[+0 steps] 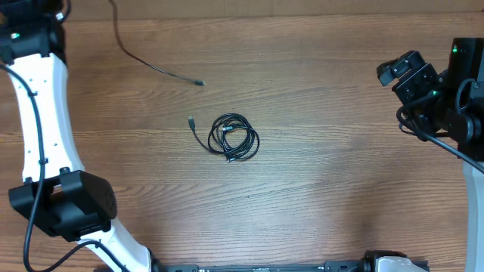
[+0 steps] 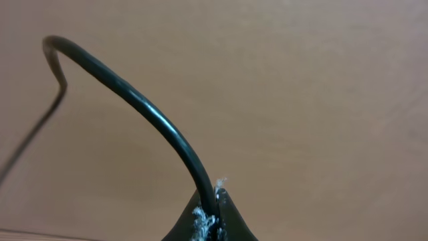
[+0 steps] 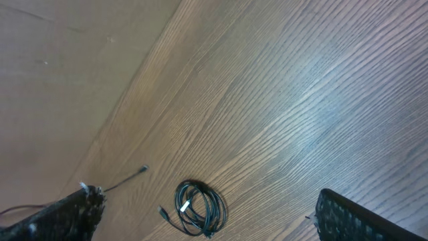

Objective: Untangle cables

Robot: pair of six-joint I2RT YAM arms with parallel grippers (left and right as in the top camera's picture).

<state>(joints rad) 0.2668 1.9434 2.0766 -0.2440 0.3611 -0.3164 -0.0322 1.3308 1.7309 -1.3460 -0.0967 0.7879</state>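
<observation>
The bare tabletop is below and back from my left gripper, so I need to tip it downward, lower it back and release the black cable there.
A small bundle of thin black cables lies coiled in the middle of the wooden table, one plug end sticking out to its left. It shows again as the coiled bundle in the right wrist view. A separate black cable runs from the top edge down to its plug. My left gripper is shut on a black cable that arches up and away to the left. Far right of the bundle, my right gripper stands open and holds nothing.
The left arm runs along the table's left side, with its base at the lower left. The right arm stands at the right edge. A pale wall or surface borders the table's far side.
</observation>
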